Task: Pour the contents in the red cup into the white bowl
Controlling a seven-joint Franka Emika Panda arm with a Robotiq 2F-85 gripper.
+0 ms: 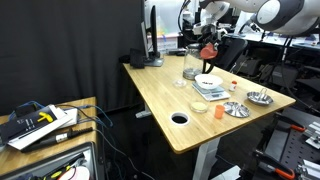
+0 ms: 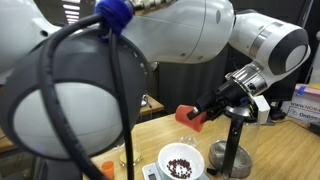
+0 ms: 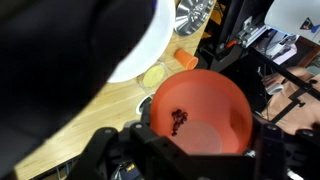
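My gripper holds the red cup (image 2: 189, 116) and will next turn it upright, move down and let go of it on the bare tabletop beside the white bowl, because the beans are already in the bowl.
My gripper (image 2: 208, 110) is shut on the red cup (image 2: 189, 116) and holds it tipped on its side above the table. In the wrist view the red cup (image 3: 205, 100) fills the middle between the fingers (image 3: 200, 140), with a few dark bits stuck inside. The white bowl (image 2: 182, 158) stands below and slightly to one side of the cup and holds dark beans. In the wrist view its rim (image 3: 140, 55) shows at the upper left. In an exterior view the cup (image 1: 207, 50) hangs above the white bowl (image 1: 208, 83).
A clear jug (image 1: 191, 66) stands behind the bowl. A short paler orange cup (image 1: 216, 109), a small flat pale disc (image 1: 198, 104) and two metal dishes (image 1: 236, 109) (image 1: 259, 97) lie near the table's edge. A round hole (image 1: 180, 118) is in the tabletop. The jug's black handle (image 2: 233, 150) is beside the bowl.
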